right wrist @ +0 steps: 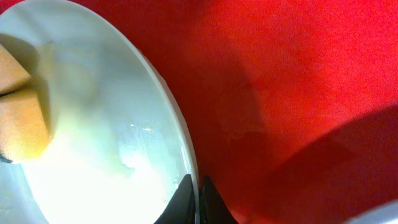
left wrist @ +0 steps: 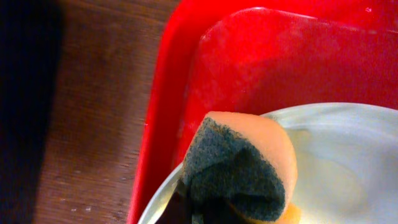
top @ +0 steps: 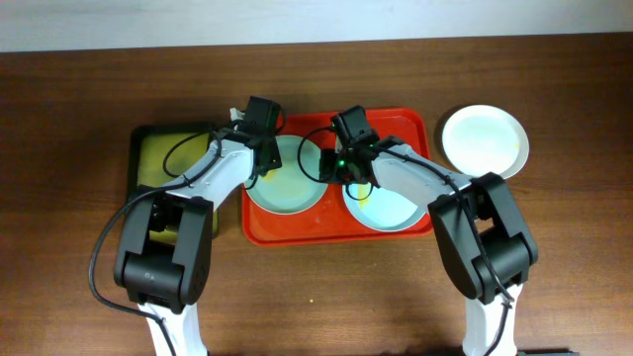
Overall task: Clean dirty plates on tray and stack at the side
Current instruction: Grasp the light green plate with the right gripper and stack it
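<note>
The right gripper carries the mint plate up, past the second plate and down onto the white plate (top: 485,138) next. It releases it there, outside the tray.
The red tray (top: 406,121) holds two pale mint-blue plates. The left plate (top: 287,183) has a yellowish smear. My left gripper (top: 259,148) is shut on an orange sponge with a dark scouring side (left wrist: 239,168), pressed on this plate's left rim (left wrist: 336,155). My right gripper (top: 334,166) is shut on the same plate's right rim (right wrist: 180,155); the sponge shows at its far side (right wrist: 22,121). The second mint plate (top: 391,210) lies at the tray's front right, partly under my right arm. A white plate (top: 485,138) sits on the table right of the tray.
A black-rimmed yellow-green tray (top: 163,153) lies left of the red tray, partly under my left arm. The brown wooden table (top: 326,287) extends in front of both trays.
</note>
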Robot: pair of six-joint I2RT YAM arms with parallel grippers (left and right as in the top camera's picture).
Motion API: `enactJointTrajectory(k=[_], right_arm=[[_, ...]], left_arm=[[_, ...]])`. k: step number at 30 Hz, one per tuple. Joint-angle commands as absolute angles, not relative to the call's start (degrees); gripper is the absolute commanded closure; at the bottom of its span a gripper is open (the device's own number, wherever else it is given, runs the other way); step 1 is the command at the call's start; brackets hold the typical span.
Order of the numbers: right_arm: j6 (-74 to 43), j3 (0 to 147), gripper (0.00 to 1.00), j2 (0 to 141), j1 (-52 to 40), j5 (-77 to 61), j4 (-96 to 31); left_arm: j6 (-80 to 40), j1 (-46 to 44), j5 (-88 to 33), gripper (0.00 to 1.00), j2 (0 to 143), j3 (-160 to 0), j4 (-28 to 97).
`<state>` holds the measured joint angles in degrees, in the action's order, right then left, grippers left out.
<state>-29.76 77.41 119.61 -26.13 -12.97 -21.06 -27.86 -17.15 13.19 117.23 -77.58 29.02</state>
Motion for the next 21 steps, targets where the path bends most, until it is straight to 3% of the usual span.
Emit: enactJointTrajectory(k=[1,4,7,10,13,18,21], right_arm=[[-29.43,76.20,0.96,119.50,-25.98,-10.85,-22.26],[-29.43,76.20,0.96,119.50,-25.98,-10.66,-22.11],[-29.45,76.20,0.96,119.50,-25.98,-10.02,-22.11],[-29.45,76.20,0.96,119.50,-25.98,-10.02,-22.11],[-29.43,76.20,0.96,119.50,-25.98,-10.02,-22.50],[-29.43,76.20,0.96,119.50,-25.98,-10.02,-22.55],[-29.43,76.20,0.96,119.50,-25.98,-10.02,-22.55]], left_arm=[[-26.04,-13.74,25.71,1.00,117.25,-79.07,32.77],[-26.04,-15.40,20.97,1.00,110.43,-80.95,36.45],[-26.09,-17.61,0.51,1.00,109.45,-79.57,36.88],[-26.09,-21.04,-8.43,1.00,112.84,-78.11,36.47],[-26.11,-21.71,-7.68,1.00,117.23,-77.87,36.93],[-26.09,-16.86,14.17,1.00,117.21,-77.89,43.07],[-26.09,-14.98,21.02,1.00,113.75,-78.78,44.29]])
